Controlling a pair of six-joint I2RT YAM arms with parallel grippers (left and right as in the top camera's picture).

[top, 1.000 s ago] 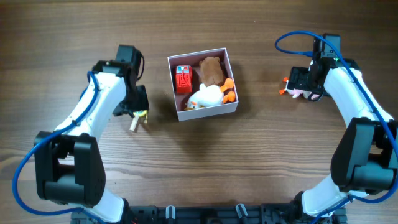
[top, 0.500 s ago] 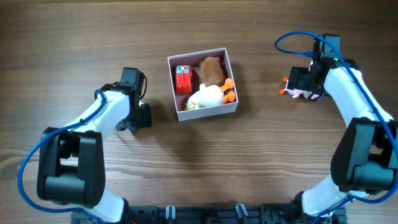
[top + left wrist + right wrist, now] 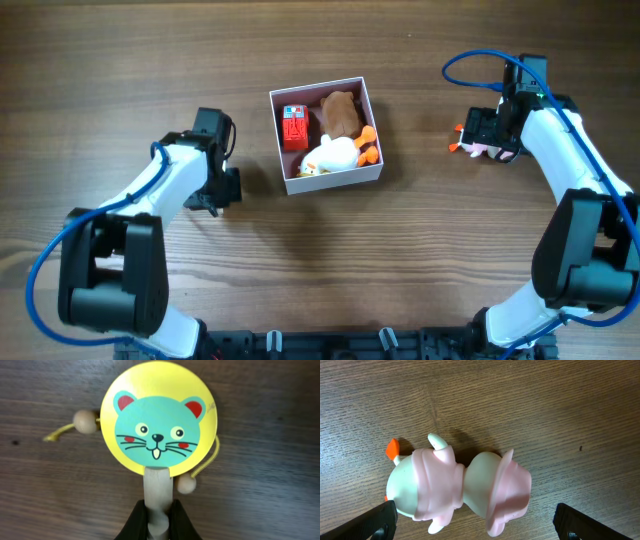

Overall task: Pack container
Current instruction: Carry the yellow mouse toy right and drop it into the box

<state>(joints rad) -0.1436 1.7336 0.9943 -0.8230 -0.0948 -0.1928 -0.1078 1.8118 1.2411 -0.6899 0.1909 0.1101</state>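
Observation:
I need to lift the rattle outward over the container with my left gripper next, and then drop it into the gap between the red toy and the brown plush.
The container [image 3: 336, 181], a white square box with a pink inside, sits at the table's middle. It holds a red toy [image 3: 294, 127], a brown plush [image 3: 340, 113] and a white bird toy [image 3: 332, 155] with orange parts. My left gripper [image 3: 159, 515] is shut on the wooden handle of a yellow drum rattle [image 3: 159, 417] with a teal mouse face, which lies on the table left of the container. In the overhead view the left gripper [image 3: 216, 190] hides the rattle. My right gripper [image 3: 477, 522] is open astride a pink-and-white duck toy [image 3: 455, 487], right of the container [image 3: 488, 140].
The rattle has two wooden beads on yellow strings [image 3: 84, 421] at its sides. The blue cables of both arms loop above the wooden table [image 3: 420, 250].
My left gripper has swung down and to the front over the rattle, which showed beside it a second ago and is now covered. The right arm has not moved.

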